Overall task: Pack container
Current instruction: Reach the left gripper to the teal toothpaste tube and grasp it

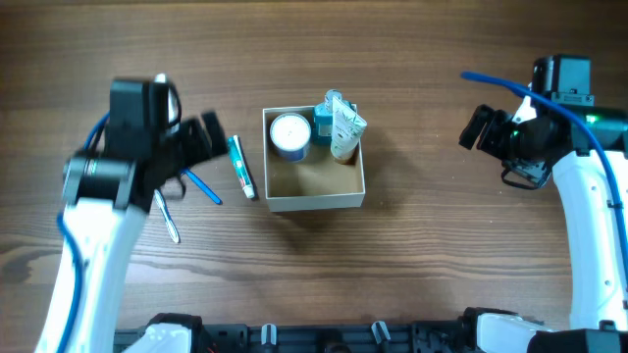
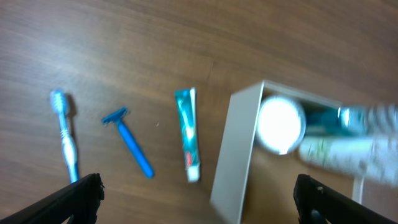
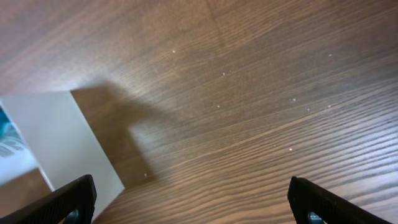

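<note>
My left gripper moves down onto the middle of the teal toothpaste tube [image 1: 248, 190] [image 2: 193, 170] next, because this loose item lies closest to the container's side.
The container [image 1: 314, 202] is a square white-walled box with a tan inside at the table's middle. It holds a round white-lidded jar [image 1: 289, 132], a teal item [image 1: 324, 125] and a pale tube [image 1: 345, 130] along its far side. A teal toothpaste tube [image 1: 241, 167], a blue razor [image 1: 203, 185] and a toothbrush [image 1: 167, 216] lie left of it. My left gripper [image 1: 209, 137] is open and empty, above those items; the left wrist view shows the toothpaste [image 2: 188, 134], razor [image 2: 130, 142], toothbrush [image 2: 66, 136] and container [image 2: 239, 155]. My right gripper [image 1: 478, 126] is open and empty, far right of the box.
Bare wood-grain table surrounds the box. The right wrist view shows the container's white outer wall [image 3: 62, 140] at the left and table elsewhere. The arm bases stand along the near edge [image 1: 314, 338].
</note>
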`<state>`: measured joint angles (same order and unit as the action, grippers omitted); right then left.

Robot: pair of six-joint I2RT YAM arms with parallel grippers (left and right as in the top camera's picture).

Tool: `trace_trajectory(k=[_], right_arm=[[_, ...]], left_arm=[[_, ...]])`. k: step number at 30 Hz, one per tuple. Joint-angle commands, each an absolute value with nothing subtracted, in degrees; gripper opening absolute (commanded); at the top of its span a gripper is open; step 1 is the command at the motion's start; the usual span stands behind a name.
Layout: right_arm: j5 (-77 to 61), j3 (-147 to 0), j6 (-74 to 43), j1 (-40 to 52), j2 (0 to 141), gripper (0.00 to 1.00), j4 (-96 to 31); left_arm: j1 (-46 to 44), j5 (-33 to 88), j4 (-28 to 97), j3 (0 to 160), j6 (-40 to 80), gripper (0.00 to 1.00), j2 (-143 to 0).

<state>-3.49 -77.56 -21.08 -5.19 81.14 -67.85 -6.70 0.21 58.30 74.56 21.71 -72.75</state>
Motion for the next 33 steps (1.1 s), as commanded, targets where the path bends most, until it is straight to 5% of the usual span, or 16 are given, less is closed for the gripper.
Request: trace_trajectory(k=[1,10,33], right_arm=[[-3.9,-76.1,-18.0,-5.3,81.3,1.00,-66.7],[-3.2,-76.1,-16.5,-5.3,81.3,1.00,-66.7],[-2.7,-76.1,-16.5,-5.3,81.3,1.00,-66.5]], left_arm=[[-7.0,1.6,57.2,77.9,28.0,1.00,-84.6],[-7.0,5.3,56.6,77.9,29.2,1.00,-108.0],[-7.3,4.4,54.3,77.9,29.2,1.00,-116.4]])
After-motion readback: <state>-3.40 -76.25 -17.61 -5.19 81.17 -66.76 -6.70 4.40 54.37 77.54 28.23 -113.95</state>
